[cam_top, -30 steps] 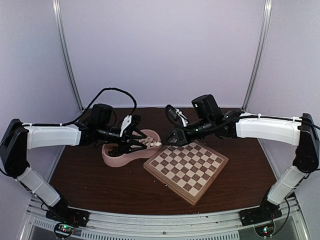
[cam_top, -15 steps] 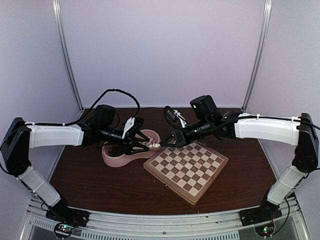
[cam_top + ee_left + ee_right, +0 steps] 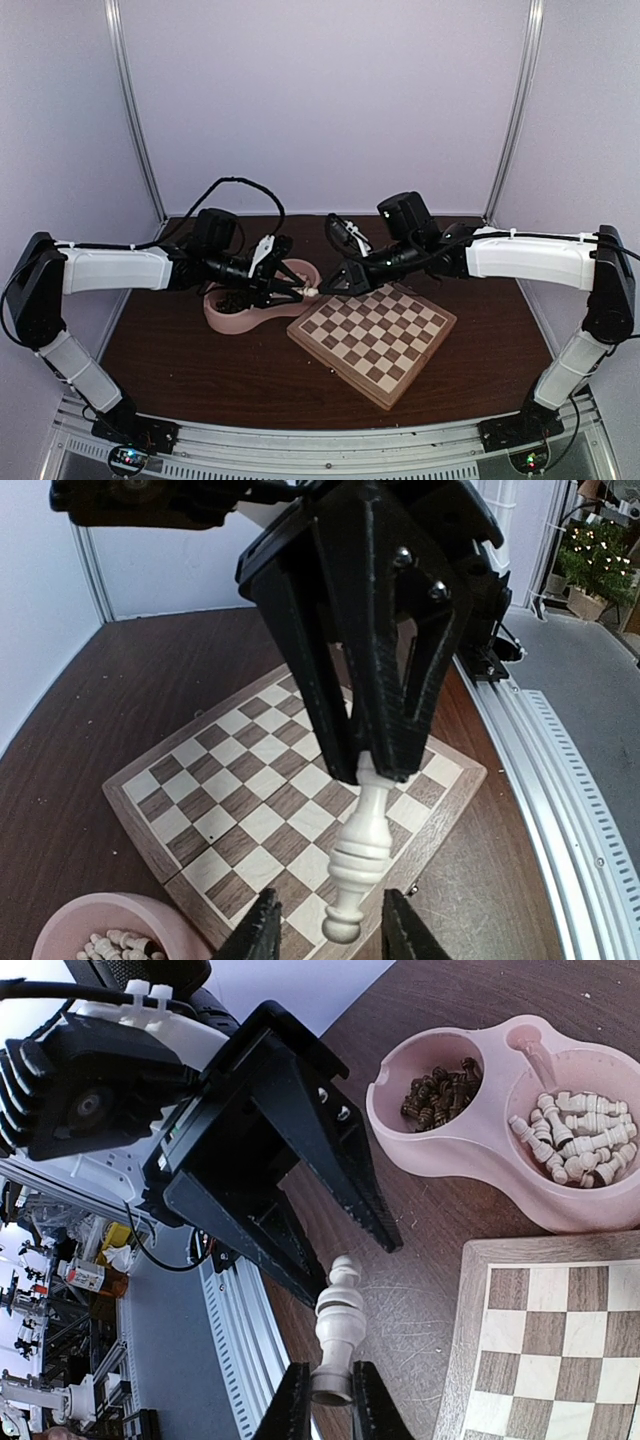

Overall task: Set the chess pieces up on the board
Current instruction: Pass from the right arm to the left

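Observation:
My right gripper draws back next, tilts downward, lowers the piece and releases it on the board's empty near corner square (image 3: 388,384), which lies below and back from it.
A cream-white chess piece (image 3: 338,1335) hangs in the air just off the board's (image 3: 372,330) left corner. My right gripper (image 3: 328,1395) is shut on the head of one piece. The piece's head (image 3: 345,920) sits between the fingers of my left gripper (image 3: 331,922), which is open with a gap on each side. In the top view the two grippers meet tip to tip, left gripper (image 3: 298,292) and right gripper (image 3: 330,287), above the pink dish's right end. The board (image 3: 230,800) carries no pieces in any view.
A pink double-bowl dish (image 3: 232,315) stands left of the board. One bowl holds several cream pieces (image 3: 580,1130), the other several dark brown pieces (image 3: 440,1090). The table's rear wall lies behind both arms.
The left gripper has moved right and the right gripper slightly left, so their tips now meet around the cream piece. Board and dish have not moved.

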